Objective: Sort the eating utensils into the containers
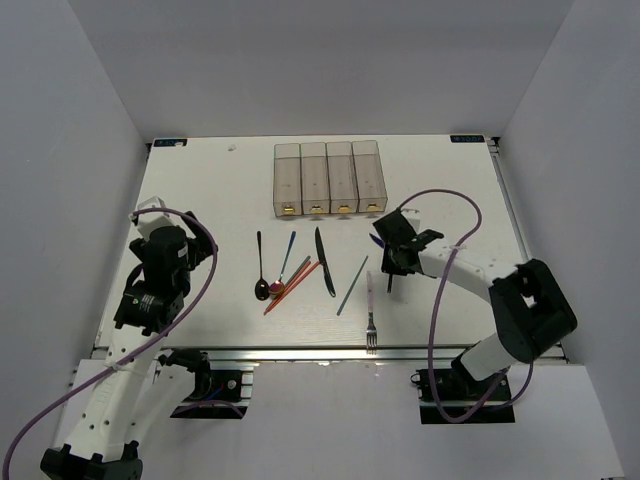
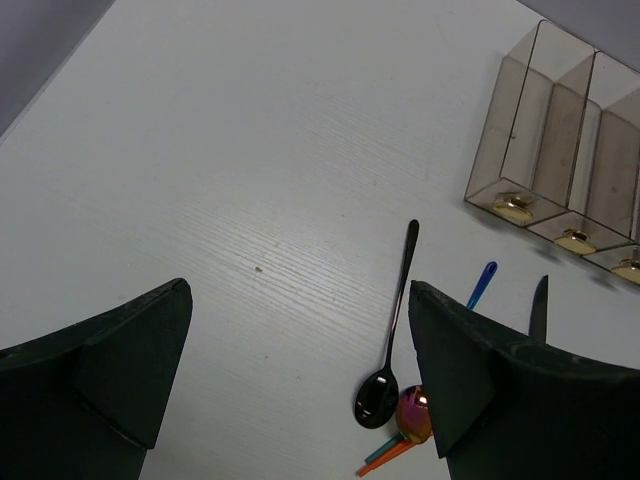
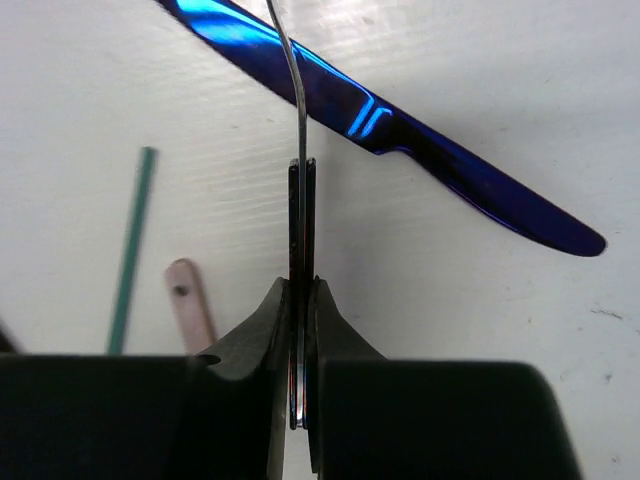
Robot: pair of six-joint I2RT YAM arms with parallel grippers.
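My right gripper carries the dark utensil outward over the bottom of the empty end bin nearest this gripper next. It then releases it between the bin's sides.
The containers (image 1: 328, 178) are four translucent bins in a row at the back; they also show in the left wrist view (image 2: 560, 150). On the table lie a black spoon (image 1: 260, 265), a blue-handled spoon (image 1: 287, 258), orange-red chopsticks (image 1: 292, 287), a black knife (image 1: 324, 262), a teal-green chopstick (image 1: 352, 285) and a pinkish fork (image 1: 370, 315). My right gripper (image 1: 390, 262) is shut on a thin dark utensil (image 3: 290, 80) seen edge-on, just above a blue knife (image 3: 400, 140). My left gripper (image 2: 300, 300) is open and empty, left of the black spoon (image 2: 392, 340).
White walls enclose the table on three sides. The right arm's purple cable (image 1: 450, 200) loops over the table's right part. The teal-green chopstick (image 3: 132, 250) and the fork's handle (image 3: 190, 300) lie close to the left of my right gripper.
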